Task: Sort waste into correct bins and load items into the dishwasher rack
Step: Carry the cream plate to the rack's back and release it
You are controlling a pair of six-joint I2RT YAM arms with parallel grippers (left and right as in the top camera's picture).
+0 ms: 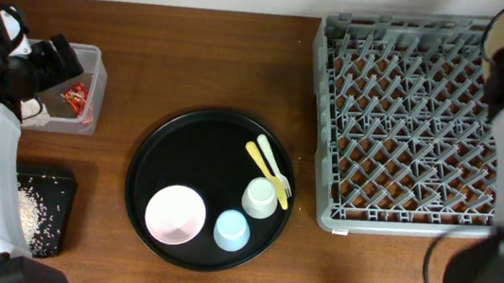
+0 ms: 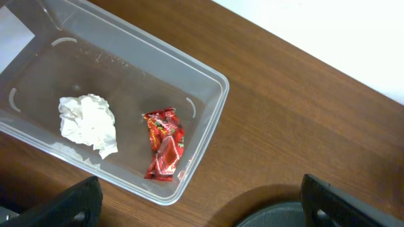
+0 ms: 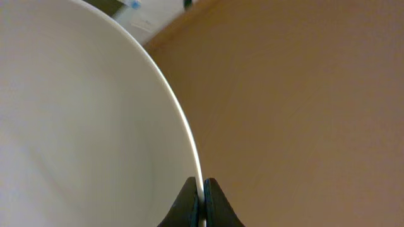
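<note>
The slots at the rack's far end (image 1: 427, 62) are empty, so my right gripper will go left in the overhead view and down there next.
My left gripper (image 2: 205, 205) stands open above the near corner of the clear tub (image 2: 222, 85), nothing between its fingers. In the tub lie a crumpled white tissue (image 2: 88, 123) and a red wrapper (image 2: 164, 145). My right gripper (image 3: 202, 189) is shut on the rim of the large cream bowl (image 3: 82, 126), up by the grey dishwasher rack (image 1: 407, 121). On the round black tray (image 1: 165, 151) sit a pink bowl (image 1: 175, 215), a light blue cup (image 1: 231, 230), a white cup (image 1: 260, 198), a white fork and a yellow utensil (image 1: 268, 167). Rice grains (image 1: 30, 211) lie in the shallow black tray (image 1: 61, 186).
The rack fills the right side of the table. The left arm's white body runs down the left edge, over part of the shallow black tray. Bare wood lies between the tub and the round tray.
</note>
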